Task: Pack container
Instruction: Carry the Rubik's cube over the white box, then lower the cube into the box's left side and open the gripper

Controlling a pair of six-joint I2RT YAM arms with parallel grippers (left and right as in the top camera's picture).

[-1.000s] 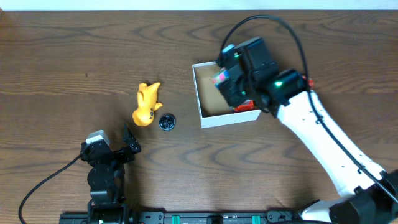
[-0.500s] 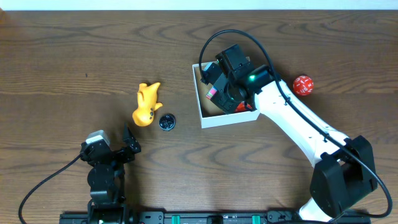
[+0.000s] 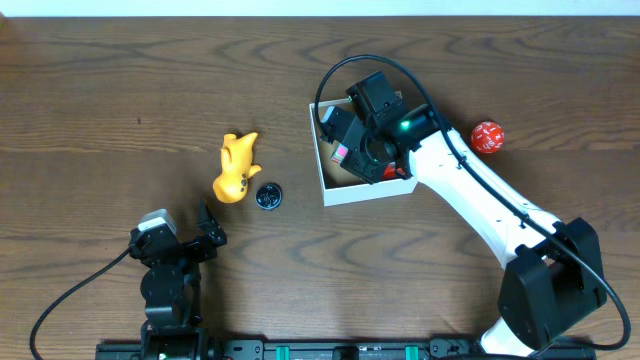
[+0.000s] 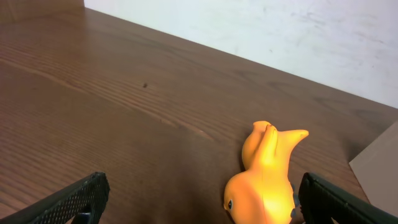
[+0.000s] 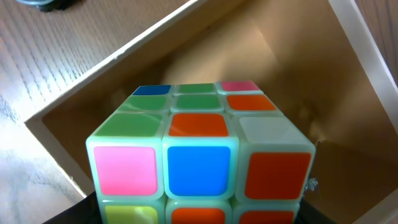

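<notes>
The cube hangs crooked above the bare bottom of the box, so I will move my right gripper back, turn it straight and lower it into the box's near corner (image 3: 337,182) (image 5: 71,129) to release.
The container (image 3: 368,191) is a shallow white box with a brown inside (image 5: 280,74), lying right of the table's middle. My right gripper (image 3: 347,143) hangs over its left part, shut on a multicoloured puzzle cube (image 3: 339,151). That cube (image 5: 199,155) fills the right wrist view, with dark jaws at its lower corners. Something red (image 3: 394,173) lies in the box under the arm. My left gripper (image 3: 206,233) stands open near the front left, its fingers (image 4: 74,199) wide apart. A yellow toy dolphin (image 4: 264,180) lies on the table just beyond them.
The yellow dolphin (image 3: 236,168) lies left of the container with a small black round object (image 3: 268,196) beside it. A red ball (image 3: 487,136) rests on the table right of the box. The right arm (image 3: 480,215) stretches across the right side.
The right gripper has moved left and lower over the container with the cube, uncovering the red ball. It has been nearly still for the last half second. The left arm has not moved.
</notes>
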